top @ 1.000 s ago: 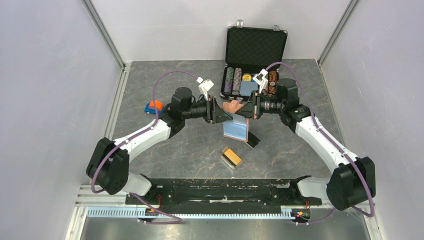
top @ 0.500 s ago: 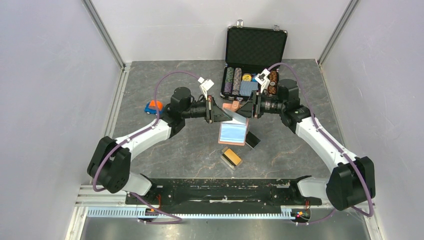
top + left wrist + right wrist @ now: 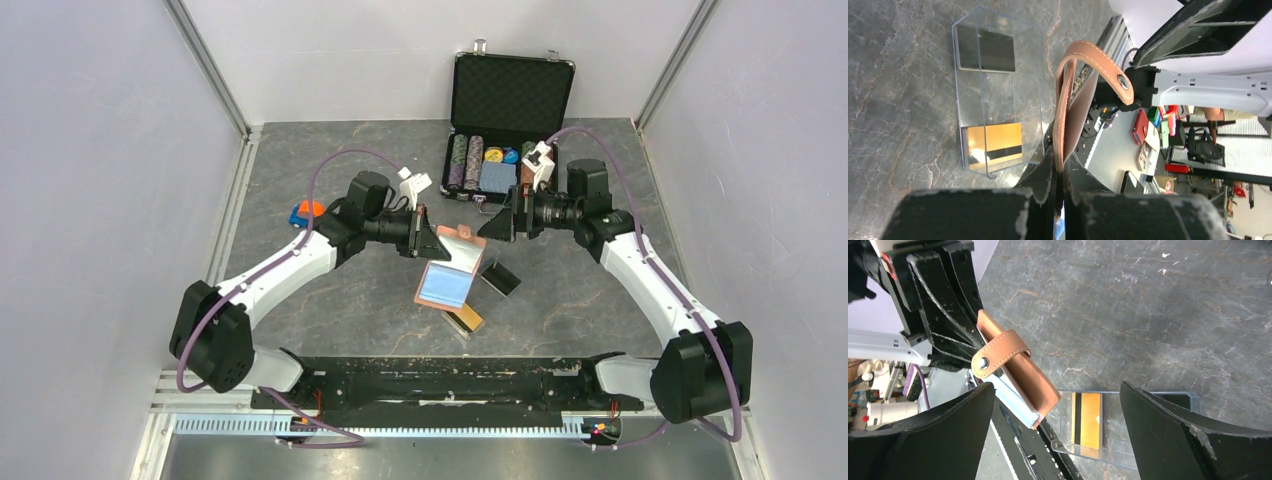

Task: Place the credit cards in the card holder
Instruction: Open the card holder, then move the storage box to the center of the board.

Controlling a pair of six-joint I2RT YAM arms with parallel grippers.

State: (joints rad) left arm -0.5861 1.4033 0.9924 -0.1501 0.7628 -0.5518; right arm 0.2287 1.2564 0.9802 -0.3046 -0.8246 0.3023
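Observation:
I need to move my right gripper back and to the left in the top view, onto the card holder's edge that faces it, because that edge is free.
The tan leather card holder (image 3: 447, 284) hangs open above the table, blue inside facing up. My left gripper (image 3: 432, 243) is shut on its upper edge. From the left wrist, the leather and snap tab (image 3: 1074, 80) rise out of the closed left gripper (image 3: 1058, 172). My right gripper (image 3: 497, 226) stands wide open just right of the holder, touching nothing; in its own view the holder (image 3: 1023, 372) hangs ahead of the right gripper (image 3: 1058, 390). A gold credit card (image 3: 465, 318) (image 3: 994, 145) (image 3: 1089, 419) and a black credit card (image 3: 504, 279) (image 3: 986, 48) lie in a clear plastic box on the table.
An open black poker-chip case (image 3: 511, 98) with chips and a blue deck stands at the back. A blue and orange toy (image 3: 305, 212) lies left of the left arm. Grey walls close in both sides.
The right gripper has opened, let go of the holder and drawn back to the right. The left gripper is shut on the open holder, which has shifted towards the near left.

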